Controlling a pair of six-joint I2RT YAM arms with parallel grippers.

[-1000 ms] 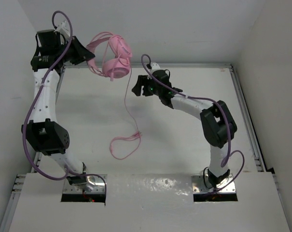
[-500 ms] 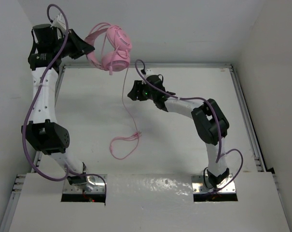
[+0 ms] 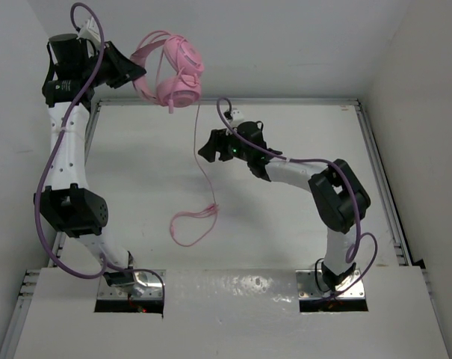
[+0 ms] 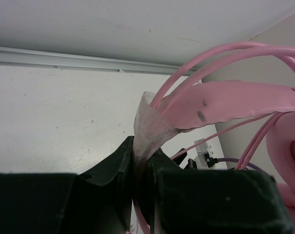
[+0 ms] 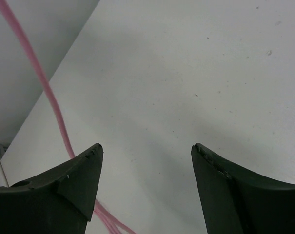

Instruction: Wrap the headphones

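My right gripper moves, open, to the left in the top view next. It goes until its fingers straddle the hanging cord [image 3: 196, 155] [image 5: 64, 132], which lies on that side, outside the gripper's finger.
The pink headphones [image 3: 175, 73] hang in the air at the back left, above the table's far edge. My left gripper [image 3: 133, 73] is shut on their headband [image 4: 220, 105], pinching its pale inner strip between the jaws. The thin pink cord [image 3: 199, 161] drops from the earcups to the table and ends in a loose loop [image 3: 190, 226]. My right gripper [image 3: 205, 146] is open and empty, just right of the hanging cord, which passes outside its left finger in the right wrist view [image 5: 52, 102].
The white table [image 3: 285, 224] has a raised metal rim [image 3: 379, 164] on the right and at the back. White walls close in on the back and both sides. Purple robot cables [image 3: 42, 194] run along both arms.
My left gripper lifted the headphones a little higher and back. My right gripper swung left toward the hanging cord, then drew back slightly right and nearer.
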